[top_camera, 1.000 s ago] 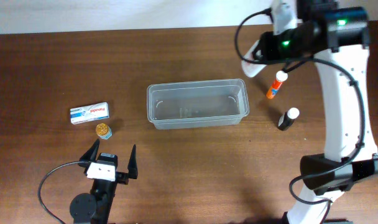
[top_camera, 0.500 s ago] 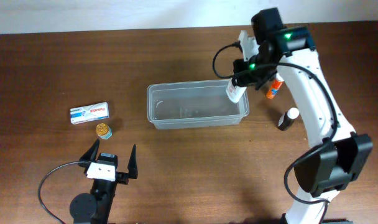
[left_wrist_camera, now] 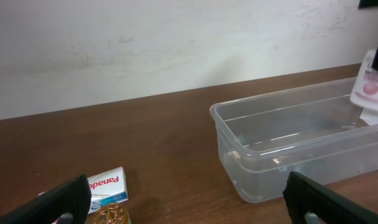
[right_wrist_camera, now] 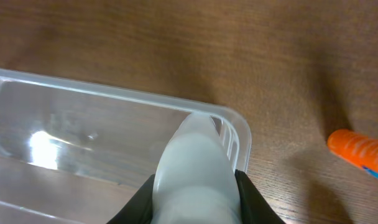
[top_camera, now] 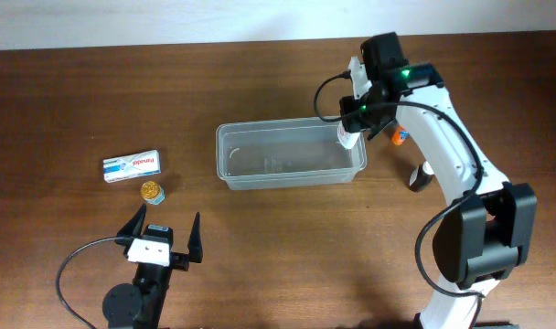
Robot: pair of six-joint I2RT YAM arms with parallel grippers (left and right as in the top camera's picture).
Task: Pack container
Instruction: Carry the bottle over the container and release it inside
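Observation:
I will lower the white bottle into the container with my right gripper next, moving it slightly from close to its end (top_camera: 336, 155) toward the middle of the container.
The clear plastic container (top_camera: 260, 179) stands at the table's middle; it also shows in the left wrist view (left_wrist_camera: 263, 155) and the right wrist view (right_wrist_camera: 83, 118). My right gripper (top_camera: 350, 131) is shut on a white bottle (top_camera: 347, 139) with a pink label, held over the container's right end; the bottle shows at the right wrist view's bottom middle (right_wrist_camera: 195, 168) and at the left wrist view's right edge (left_wrist_camera: 370, 87). My left gripper (top_camera: 163, 234) is open and empty near the front left, apart from the container.
A white Panadol box (top_camera: 131, 165) and a small gold-capped jar (top_camera: 152, 191) lie left of the container. An orange glue stick (top_camera: 400, 136) and a black bottle with a white cap (top_camera: 422, 174) lie right of it.
My right arm swung left and down from the table's far right, carrying the white bottle to the container's right end. The left arm has not moved.

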